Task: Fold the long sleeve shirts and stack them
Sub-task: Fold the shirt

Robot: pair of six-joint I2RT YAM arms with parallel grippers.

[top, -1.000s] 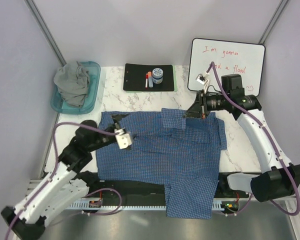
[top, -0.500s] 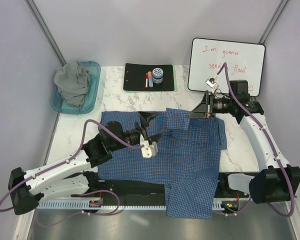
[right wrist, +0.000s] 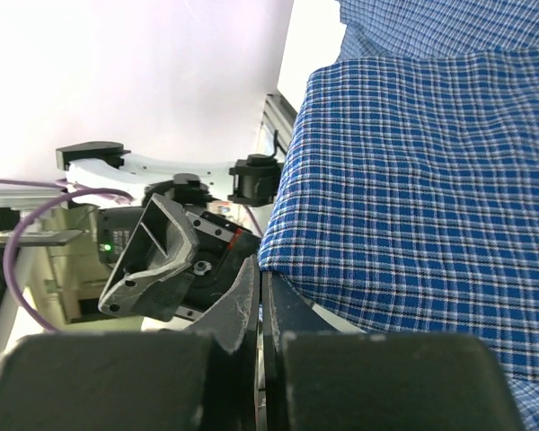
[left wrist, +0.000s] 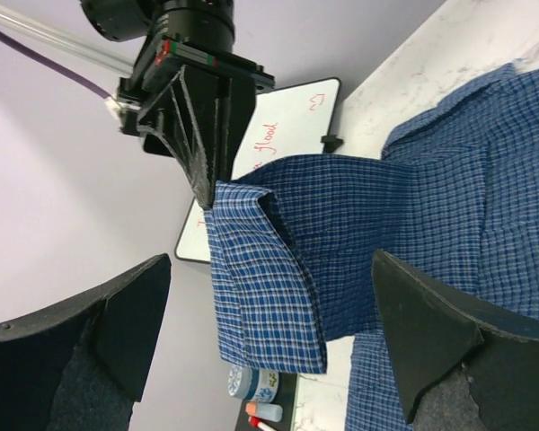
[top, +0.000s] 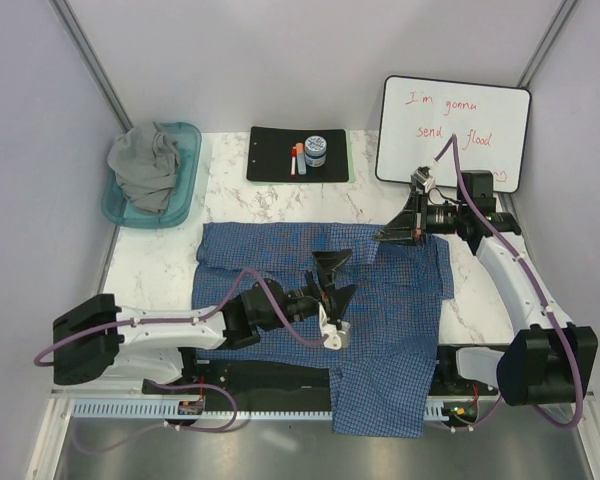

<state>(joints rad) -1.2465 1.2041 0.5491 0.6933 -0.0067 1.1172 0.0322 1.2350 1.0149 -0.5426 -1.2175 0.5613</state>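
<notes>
My left gripper first needs to move toward my right gripper, so that it can close across the raised cuff's hanging fold (top: 359, 243) (left wrist: 268, 300).
The blue-and-white check long sleeve shirt (top: 310, 300) lies spread over the table, its lower part hanging past the near edge. My right gripper (top: 382, 237) is shut on the shirt's cuff (left wrist: 265, 278) and holds it up off the table; its fingertips (right wrist: 260, 292) pinch the cloth edge. My left gripper (top: 337, 279) is open above the shirt's middle, facing the hanging cuff, which sits between its fingers (left wrist: 81, 341) without touching them. The grey long sleeve shirt (top: 145, 165) is bunched in the teal tub (top: 185, 195) at the far left.
A black clipboard (top: 270, 160) with markers and a small jar (top: 315, 150) lies at the back centre. A whiteboard (top: 455, 120) with red writing leans at the back right. Bare marble table (top: 155, 265) shows left of the shirt.
My left arm has swung right across the shirt, from its left part to its middle, and now faces the lifted cuff. The right gripper has shifted slightly with the cuff still held.
</notes>
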